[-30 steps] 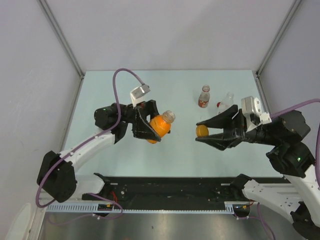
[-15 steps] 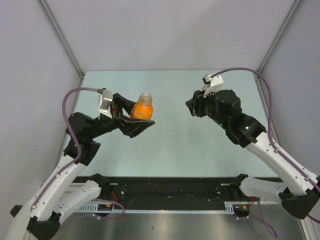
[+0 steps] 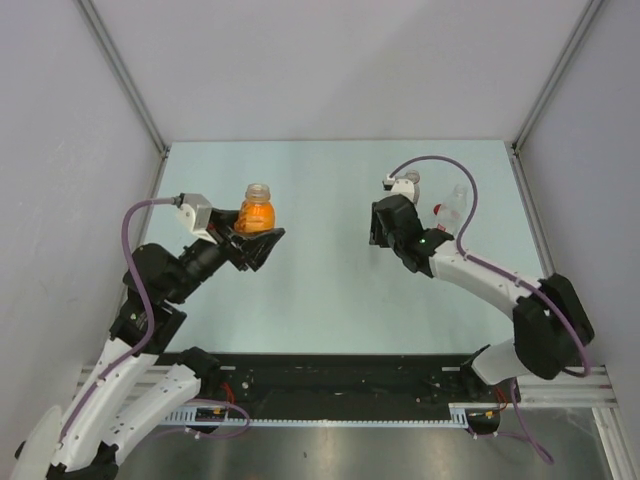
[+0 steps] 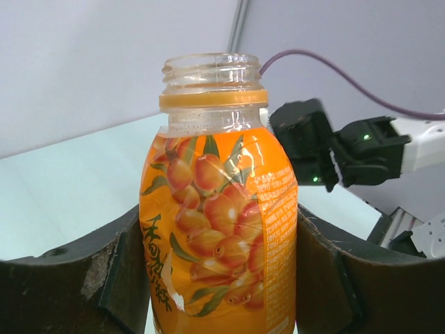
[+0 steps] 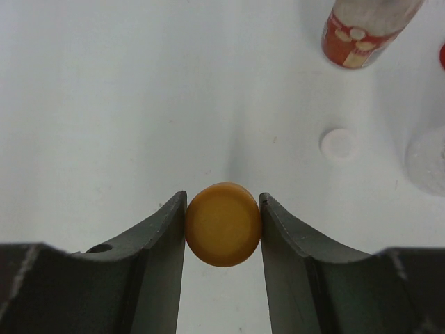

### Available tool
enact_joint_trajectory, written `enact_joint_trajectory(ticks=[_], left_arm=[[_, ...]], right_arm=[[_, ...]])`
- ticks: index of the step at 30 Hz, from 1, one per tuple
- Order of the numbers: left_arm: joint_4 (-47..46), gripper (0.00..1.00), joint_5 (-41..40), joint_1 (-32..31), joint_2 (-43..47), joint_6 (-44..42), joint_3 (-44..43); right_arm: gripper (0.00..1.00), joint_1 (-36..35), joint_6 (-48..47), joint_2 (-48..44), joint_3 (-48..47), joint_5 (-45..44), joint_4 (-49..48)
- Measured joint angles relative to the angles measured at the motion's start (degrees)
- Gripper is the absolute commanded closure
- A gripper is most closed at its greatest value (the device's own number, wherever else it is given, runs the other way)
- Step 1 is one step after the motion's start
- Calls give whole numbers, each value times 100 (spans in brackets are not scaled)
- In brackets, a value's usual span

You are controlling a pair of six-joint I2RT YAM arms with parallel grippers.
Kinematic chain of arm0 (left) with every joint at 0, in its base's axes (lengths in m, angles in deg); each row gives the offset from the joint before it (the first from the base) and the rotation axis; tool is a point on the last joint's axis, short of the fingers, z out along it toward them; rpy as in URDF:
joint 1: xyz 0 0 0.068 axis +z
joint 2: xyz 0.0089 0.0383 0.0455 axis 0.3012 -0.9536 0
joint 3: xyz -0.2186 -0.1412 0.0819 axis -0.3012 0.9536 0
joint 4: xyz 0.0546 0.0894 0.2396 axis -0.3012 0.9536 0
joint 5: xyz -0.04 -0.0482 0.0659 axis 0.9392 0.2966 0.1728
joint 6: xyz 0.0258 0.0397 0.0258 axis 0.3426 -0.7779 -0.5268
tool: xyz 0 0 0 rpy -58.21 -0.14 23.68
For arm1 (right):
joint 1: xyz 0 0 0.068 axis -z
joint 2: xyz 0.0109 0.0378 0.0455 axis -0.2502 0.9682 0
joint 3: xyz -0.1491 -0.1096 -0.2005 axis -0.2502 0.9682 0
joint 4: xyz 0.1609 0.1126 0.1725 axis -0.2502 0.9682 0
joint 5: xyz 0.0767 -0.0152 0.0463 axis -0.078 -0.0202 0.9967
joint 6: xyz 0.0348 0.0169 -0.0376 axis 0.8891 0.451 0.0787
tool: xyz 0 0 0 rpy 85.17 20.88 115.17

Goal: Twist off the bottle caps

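Note:
The tabletop below my right gripper is bare beside the white cap, so next I will lower it there and release the orange cap [image 5: 223,224] on that empty spot.
My left gripper [image 3: 257,234] [image 4: 219,229] is shut on the orange-labelled bottle [image 3: 257,214] [image 4: 219,209] and holds it upright above the left of the table. The bottle's mouth [image 4: 212,68] is bare, with an orange ring below it. My right gripper [image 3: 383,228] [image 5: 222,203] points down over the table and is shut on the orange cap [image 5: 223,224], which the top view hides. Just beyond it stand the bottle with a reddish label band [image 5: 361,31] and the plain clear bottle [image 3: 457,200] [image 5: 427,161]. A white cap [image 5: 339,144] and a red cap [image 3: 437,210] lie on the table.
The pale table [image 3: 320,290] is enclosed by grey walls with metal posts [image 3: 120,75] at the back corners. A black rail [image 3: 330,380] runs along the near edge between the arm bases. The right arm's purple cable [image 3: 440,165] loops above its wrist.
The grippers have drawn apart. My left arm pulled back left and stood the capless bottle upright. My right arm carried the orange cap toward the far right bottles and turned downward.

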Motion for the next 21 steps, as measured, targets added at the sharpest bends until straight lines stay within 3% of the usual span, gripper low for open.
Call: enact_joint_trajectory(ticks=[8, 21], left_arm=[[153, 100, -223, -50, 33, -52, 131], [225, 100, -304, -79, 13, -87, 229]], right_arm=[[100, 48, 317, 1119, 153, 13, -584], [100, 267, 503, 1912, 210, 249, -1198]])
